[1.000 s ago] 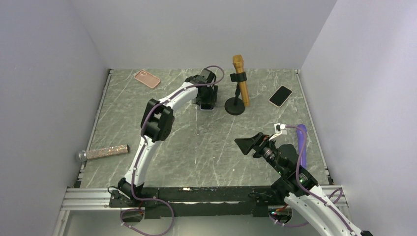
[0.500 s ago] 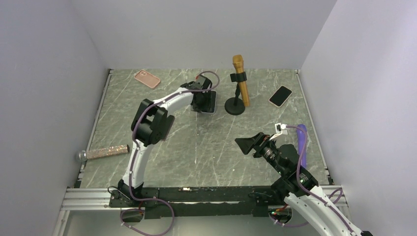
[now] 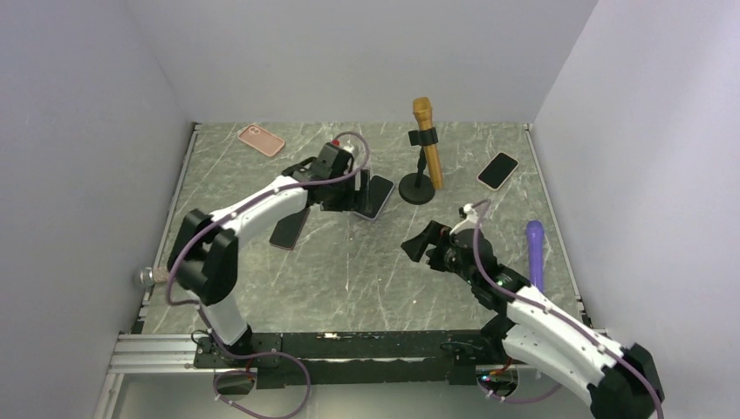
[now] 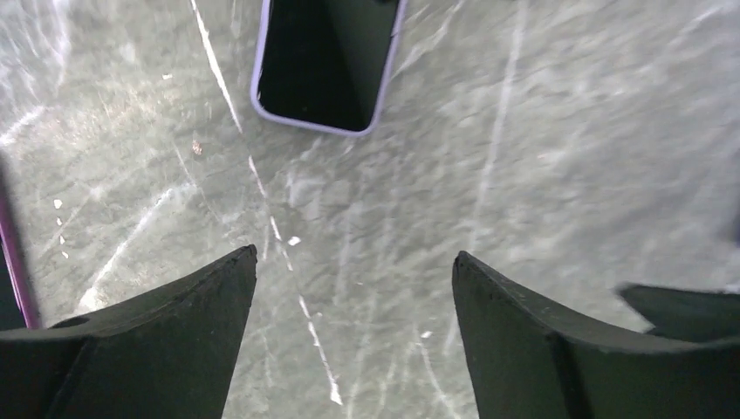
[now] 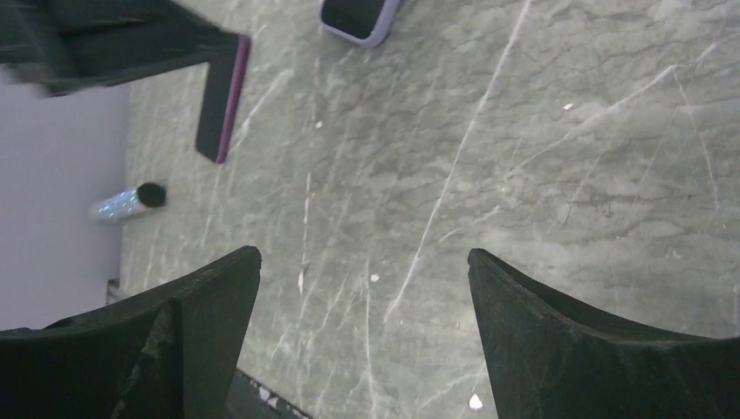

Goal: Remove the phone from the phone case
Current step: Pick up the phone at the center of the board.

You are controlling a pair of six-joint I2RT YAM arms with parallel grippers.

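My right gripper has the lavender-cased phone (image 3: 378, 196) (image 5: 359, 16) outward and to its left in the top view, so next it will reach there and lower astride the phone's long sides.
A dark-screened phone in a lavender case (image 3: 375, 196) lies flat on the table just left of the microphone stand. It also shows in the left wrist view (image 4: 327, 61) and at the top of the right wrist view (image 5: 356, 17). My left gripper (image 3: 356, 192) is open and empty (image 4: 353, 262), hovering over bare table just short of the phone. My right gripper (image 3: 417, 248) is open and empty (image 5: 362, 253), above the table's middle, to the right of and nearer than the phone.
A dark phone with a magenta edge (image 3: 290, 229) lies under my left forearm. A gold microphone on a black stand (image 3: 425, 148) stands right of the lavender phone. A pink case (image 3: 261, 140), a cream-edged phone (image 3: 498, 170), a purple object (image 3: 535, 253) and a glitter tube (image 5: 126, 202) lie around the edges.
My left arm has pulled back and dropped its elbow leftward, uncovering the lavender-cased phone and the magenta-edged phone. My right arm has moved forward and left.
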